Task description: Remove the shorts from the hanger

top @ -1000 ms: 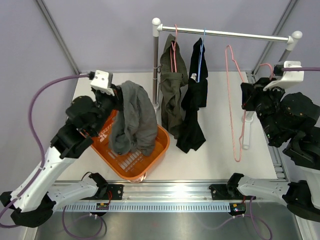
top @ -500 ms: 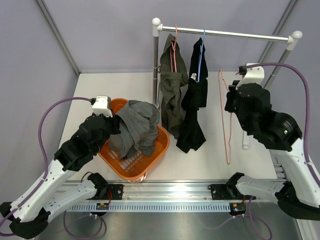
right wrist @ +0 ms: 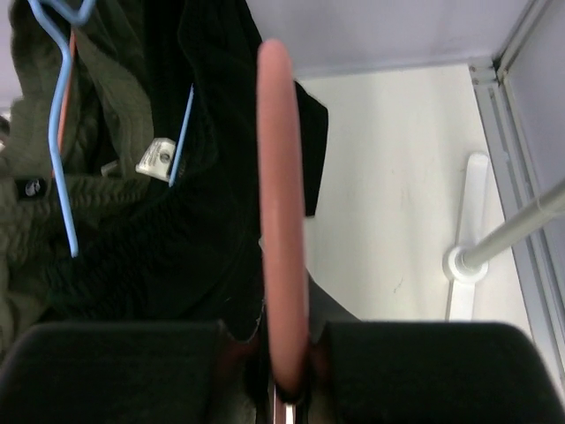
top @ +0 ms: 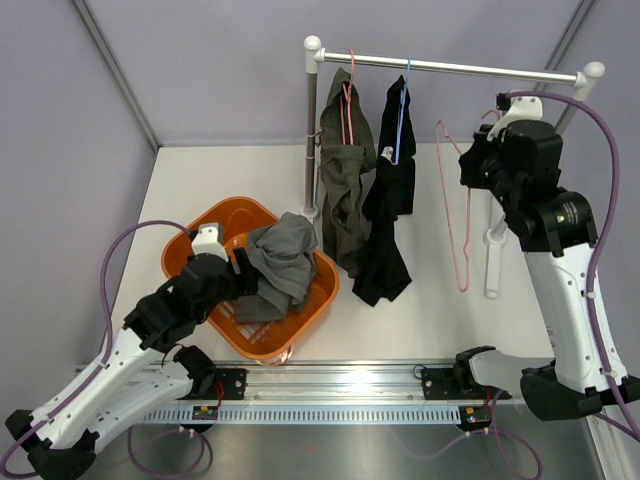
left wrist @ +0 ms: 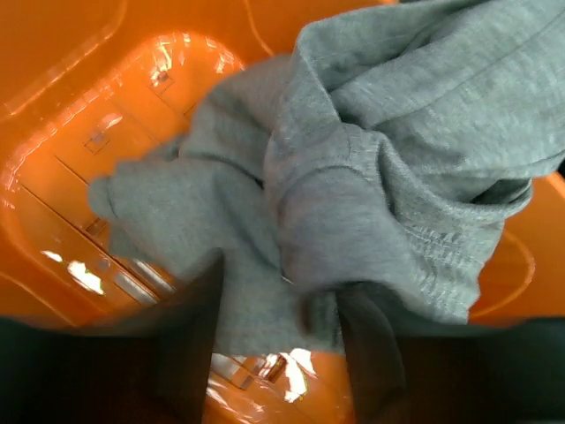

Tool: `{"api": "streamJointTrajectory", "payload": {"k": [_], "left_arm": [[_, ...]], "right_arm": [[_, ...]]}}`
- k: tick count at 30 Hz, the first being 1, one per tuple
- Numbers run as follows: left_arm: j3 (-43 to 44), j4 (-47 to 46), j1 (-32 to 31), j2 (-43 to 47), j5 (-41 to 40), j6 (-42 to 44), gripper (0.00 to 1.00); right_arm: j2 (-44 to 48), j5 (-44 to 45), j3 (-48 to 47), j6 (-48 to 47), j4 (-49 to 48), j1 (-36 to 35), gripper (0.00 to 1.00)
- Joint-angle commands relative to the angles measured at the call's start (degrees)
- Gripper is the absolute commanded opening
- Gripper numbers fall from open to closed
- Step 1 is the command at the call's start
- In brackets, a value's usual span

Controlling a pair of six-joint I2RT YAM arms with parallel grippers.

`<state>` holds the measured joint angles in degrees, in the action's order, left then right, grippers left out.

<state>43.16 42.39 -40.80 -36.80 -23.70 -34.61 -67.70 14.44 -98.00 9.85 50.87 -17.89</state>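
I will lift my right gripper outward toward the bar's bare end (top: 522, 74), then bring the hook of the pink hanger down over the bar, because the hanger is empty of shorts.
The grey shorts (top: 280, 262) lie bunched in the orange basket (top: 200, 225), partly draped over its right rim. My left gripper (top: 240, 275) is low inside the basket at their left edge. In the left wrist view its gripper (left wrist: 281, 344) stands open, fingers spread, with grey cloth (left wrist: 371, 177) lying just ahead of them. An empty pink hanger (top: 462, 230) hangs from my right gripper (top: 478, 165), held up close under the rail's right part. In the right wrist view the gripper (right wrist: 287, 371) is shut on the hanger's pink wire (right wrist: 281, 177).
A metal rail (top: 470, 68) on two posts crosses the back. Olive shorts (top: 345, 180) on a pink hanger and black shorts (top: 388, 220) on a blue hanger hang at its left end. The rail's white right foot (top: 490, 260) stands below my right arm.
My left arm came down and lowered the grey shorts into the basket, then its jaws opened and let them go. My right arm came down with the pink hanger toward the rail.
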Motion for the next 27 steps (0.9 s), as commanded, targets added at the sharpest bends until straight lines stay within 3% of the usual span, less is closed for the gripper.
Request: {"api": "streamJointTrajectory", "payload": {"k": [1, 2, 4, 16, 27], "left_arm": [[-1.8, -2.6, 0.2, 2.3, 2.1, -5.3, 0.92], [-1.7, -2.8, 0.2, 2.4, 2.2, -4.8, 0.99], [-0.4, -2.6, 0.2, 2.6, 1.6, -3.5, 0.99], [14.0, -4.0, 0.2, 0.2, -3.3, 9.1, 0.99], [16.7, -7.5, 0.2, -3.5, -2.8, 13.8, 0.99]], "right_arm": [[-2.5, -13.8, -5.4, -3.7, -5.5, 5.5, 0.00], [-3.1, -16.6, -6.1, -4.1, -5.7, 6.5, 0.00], [-4.8, -22.0, -7.1, -5.4, -6.2, 9.4, 0.00], [-10.8, -35.4, -13.4, -9.5, -7.5, 20.6, 0.00], [-18.5, -31.5, -25.7, -9.9, -2.8, 21.8, 0.00]]}}
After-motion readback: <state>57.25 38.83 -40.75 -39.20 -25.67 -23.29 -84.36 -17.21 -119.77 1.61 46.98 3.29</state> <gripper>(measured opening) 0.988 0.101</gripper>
